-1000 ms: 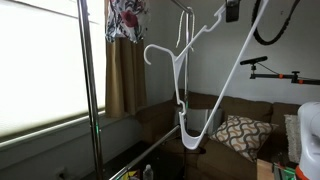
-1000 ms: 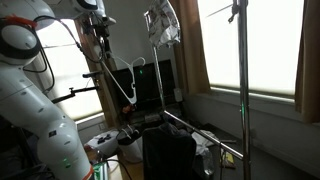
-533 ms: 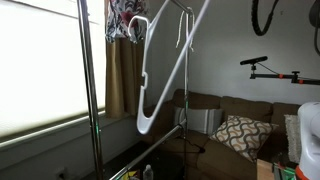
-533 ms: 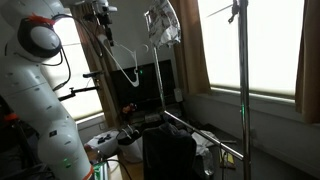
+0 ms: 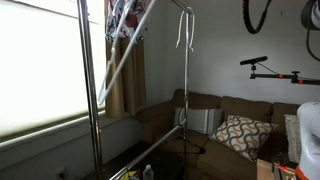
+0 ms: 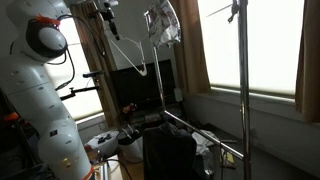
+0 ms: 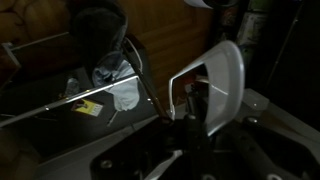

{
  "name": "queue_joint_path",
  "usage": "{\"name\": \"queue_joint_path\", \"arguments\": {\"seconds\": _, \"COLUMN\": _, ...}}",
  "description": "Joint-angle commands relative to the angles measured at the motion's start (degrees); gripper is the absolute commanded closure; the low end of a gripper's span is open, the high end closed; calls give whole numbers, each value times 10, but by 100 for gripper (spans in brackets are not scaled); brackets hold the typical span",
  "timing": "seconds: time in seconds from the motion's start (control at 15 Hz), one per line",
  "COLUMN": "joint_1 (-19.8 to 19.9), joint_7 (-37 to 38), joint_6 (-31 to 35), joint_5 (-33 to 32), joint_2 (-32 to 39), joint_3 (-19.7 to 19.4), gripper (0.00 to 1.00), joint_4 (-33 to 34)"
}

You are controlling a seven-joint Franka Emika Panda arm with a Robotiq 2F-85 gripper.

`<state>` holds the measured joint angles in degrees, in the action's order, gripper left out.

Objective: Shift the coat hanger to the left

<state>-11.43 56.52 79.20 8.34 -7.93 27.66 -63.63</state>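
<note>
Next, my gripper rises and tilts up, since the hanger's bar hangs low. Then it moves toward the rack top beside the floral garment to release the coat hanger.
The white coat hanger hangs tilted in the air, its long bar running from beside the floral garment down to the left. In an exterior view my gripper is up high next to the rack top and shut on the coat hanger, which dangles below it. The floral garment hangs to the right of it there. The wrist view is dark; a broad white part of the hanger sits at my jaws.
A narrow white hooked strip hangs on the rack rail. Upright rack poles stand nearby. A sofa with a patterned pillow is behind. My white arm and a dark chair fill the lower area.
The hanger has swung and travelled left in the exterior view, from the middle of the rack to beside the floral garment. My gripper has moved with it, still shut on it.
</note>
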Motion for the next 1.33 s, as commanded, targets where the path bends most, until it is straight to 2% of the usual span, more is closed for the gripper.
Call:
{"name": "queue_joint_path", "arguments": {"seconds": 0.0, "joint_1": 1, "joint_7": -37, "joint_6": 98, "joint_5": 27, "joint_2": -29, "joint_3": -12, "gripper": 99, "joint_4": -31}}
{"name": "queue_joint_path", "arguments": {"seconds": 0.2, "joint_1": 2, "joint_7": -83, "joint_6": 151, "joint_5": 13, "joint_2": -37, "joint_3": -15, "gripper": 99, "joint_4": -43}}
{"name": "queue_joint_path", "arguments": {"seconds": 0.4, "joint_1": -4, "joint_7": -194, "joint_6": 118, "joint_5": 41, "joint_2": -50, "joint_3": -34, "gripper": 99, "joint_4": -48}}
{"name": "queue_joint_path", "arguments": {"seconds": 0.73, "joint_1": 9, "joint_7": -341, "joint_6": 122, "joint_5": -26, "joint_2": -105, "joint_3": -63, "gripper": 99, "joint_4": -71}}
{"name": "queue_joint_path", "arguments": {"seconds": 0.8, "joint_1": 13, "joint_7": -350, "joint_6": 139, "joint_5": -46, "joint_2": -119, "joint_3": -65, "gripper": 99, "joint_4": -85}}
{"name": "queue_joint_path", "arguments": {"seconds": 1.0, "joint_1": 16, "joint_7": -310, "joint_6": 180, "joint_5": -105, "joint_2": -163, "joint_3": -43, "gripper": 99, "joint_4": -114}}
{"name": "queue_joint_path", "arguments": {"seconds": 1.27, "joint_1": 10, "joint_7": -288, "joint_6": 185, "joint_5": -128, "joint_2": -207, "joint_3": -21, "gripper": 99, "joint_4": -139}}
